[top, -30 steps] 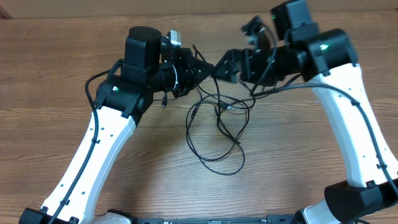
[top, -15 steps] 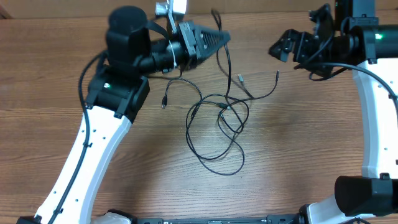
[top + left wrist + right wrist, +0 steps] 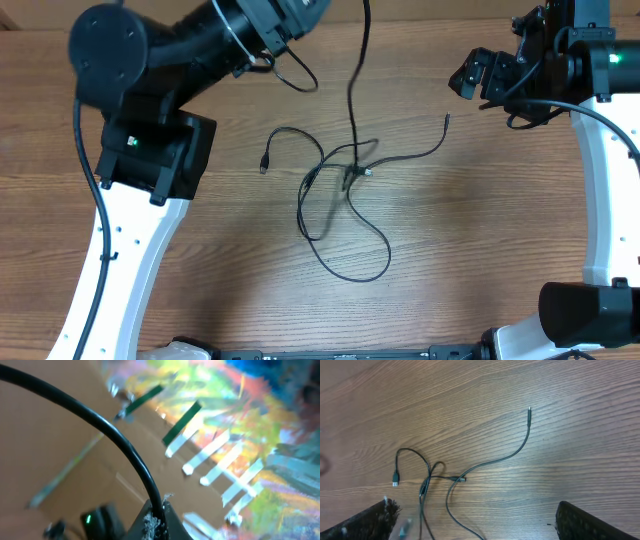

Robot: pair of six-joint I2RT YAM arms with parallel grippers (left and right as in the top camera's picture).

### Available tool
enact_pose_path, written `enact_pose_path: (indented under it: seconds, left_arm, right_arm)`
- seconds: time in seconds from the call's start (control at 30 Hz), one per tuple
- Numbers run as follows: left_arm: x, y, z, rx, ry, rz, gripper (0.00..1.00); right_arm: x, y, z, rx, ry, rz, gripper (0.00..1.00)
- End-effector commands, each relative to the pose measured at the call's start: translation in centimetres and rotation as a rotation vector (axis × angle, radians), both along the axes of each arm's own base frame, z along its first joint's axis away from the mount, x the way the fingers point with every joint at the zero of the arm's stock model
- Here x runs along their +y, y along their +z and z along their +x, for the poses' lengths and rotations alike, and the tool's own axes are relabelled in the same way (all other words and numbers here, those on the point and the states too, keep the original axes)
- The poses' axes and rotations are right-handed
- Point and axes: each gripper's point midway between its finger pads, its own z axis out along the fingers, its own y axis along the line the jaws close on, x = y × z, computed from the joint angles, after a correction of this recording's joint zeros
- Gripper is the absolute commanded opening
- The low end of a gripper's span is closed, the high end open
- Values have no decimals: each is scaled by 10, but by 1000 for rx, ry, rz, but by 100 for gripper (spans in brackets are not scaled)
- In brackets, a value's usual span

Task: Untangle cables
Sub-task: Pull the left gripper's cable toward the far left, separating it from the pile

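Note:
The cable in my left gripper needs to go to the left in the overhead view and down next, so I can release it over the bare far corner (image 3: 45,62), since that corner is clear of cables.
Thin black cables (image 3: 345,215) lie loosely tangled at the table's middle, crossing at a knot (image 3: 356,170). One has a plug end (image 3: 264,165) at the left. Another has a tip (image 3: 446,118) at the right. My left gripper (image 3: 159,522) is raised high and shut on one cable (image 3: 352,90), which hangs taut down into the knot. In the overhead view its fingers are past the top edge. My right gripper (image 3: 468,78) is open and empty, above the table to the right of the cables. The right wrist view shows the open jaws (image 3: 482,525), the knot (image 3: 427,484) and the tip (image 3: 529,410).
The wooden table (image 3: 480,250) carries only the cables. The left arm's body (image 3: 150,150) hangs over the table's left side. The right arm (image 3: 600,200) stands along the right edge. A cardboard wall with coloured tape (image 3: 210,435) lies behind.
The two grippers, close together over the tangle, have separated. My left arm rose and swung back with one cable, pulling it taut. My right gripper withdrew to the right, empty.

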Motion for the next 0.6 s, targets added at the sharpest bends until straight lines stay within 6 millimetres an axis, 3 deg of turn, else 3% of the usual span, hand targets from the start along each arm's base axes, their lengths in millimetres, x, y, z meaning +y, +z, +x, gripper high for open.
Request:
enact_pose_path:
  seconds: [0.0, 0.27, 0.57]
  left_arm:
    - [16, 24, 2, 15, 78, -108, 4]
    - [15, 27, -1, 259, -71, -246, 4]
    - [38, 15, 31, 129, 154, -153, 4]
  right_arm:
    - [-2, 13, 1, -40, -5, -13, 100]
    - [-2, 13, 1, -40, -6, -13, 100]
    - [-2, 13, 1, -40, -6, -13, 100]
